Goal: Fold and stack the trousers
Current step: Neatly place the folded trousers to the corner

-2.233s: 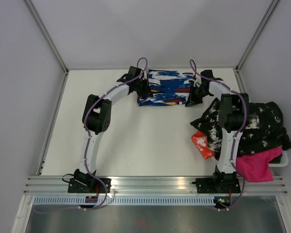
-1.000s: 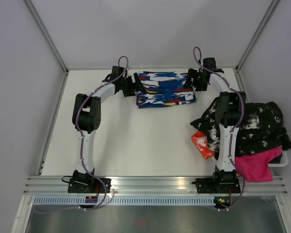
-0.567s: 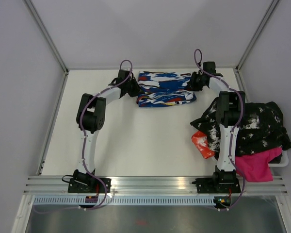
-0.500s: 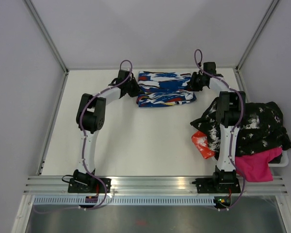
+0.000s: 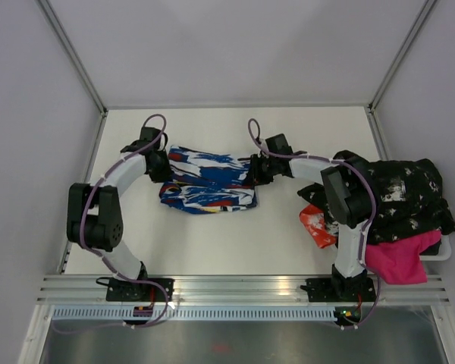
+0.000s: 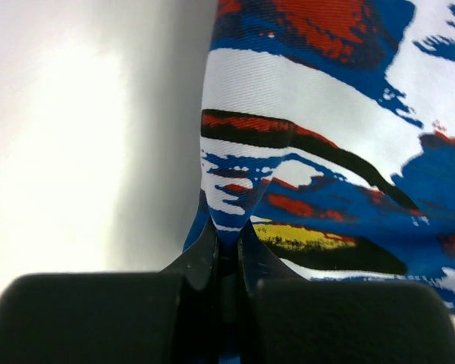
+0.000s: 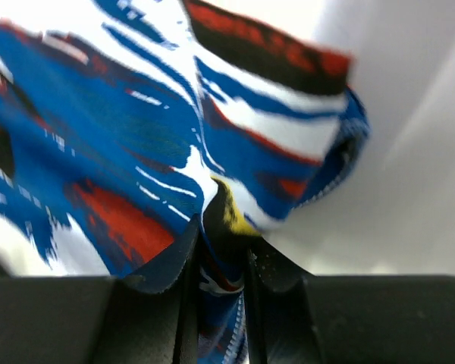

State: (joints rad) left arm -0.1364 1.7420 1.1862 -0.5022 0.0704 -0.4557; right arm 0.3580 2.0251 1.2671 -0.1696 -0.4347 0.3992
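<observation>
I next move my left gripper back and to the left in the top view, onto bare table, to release, as the folded trousers it holds still need to go to the corner.
The trousers (image 5: 208,180), royal blue with white, red, black and yellow splashes, lie folded in a thick bundle at the middle of the white table. My left gripper (image 5: 161,165) is shut on their left edge, and the left wrist view shows the fabric (image 6: 303,136) pinched between the fingers (image 6: 226,244). My right gripper (image 5: 255,170) is shut on their right edge. The right wrist view shows a fold of cloth (image 7: 159,136) clamped between the fingers (image 7: 218,250).
A heap of other clothes, black-and-white (image 5: 390,197), pink (image 5: 398,258) and red-orange (image 5: 316,224), fills a tray at the right edge. The table (image 5: 212,243) is walled by grey panels at the back and sides.
Both grippers have closed on the bundle's ends and dragged the folded trousers from the far edge toward the near left, to the middle of the table.
</observation>
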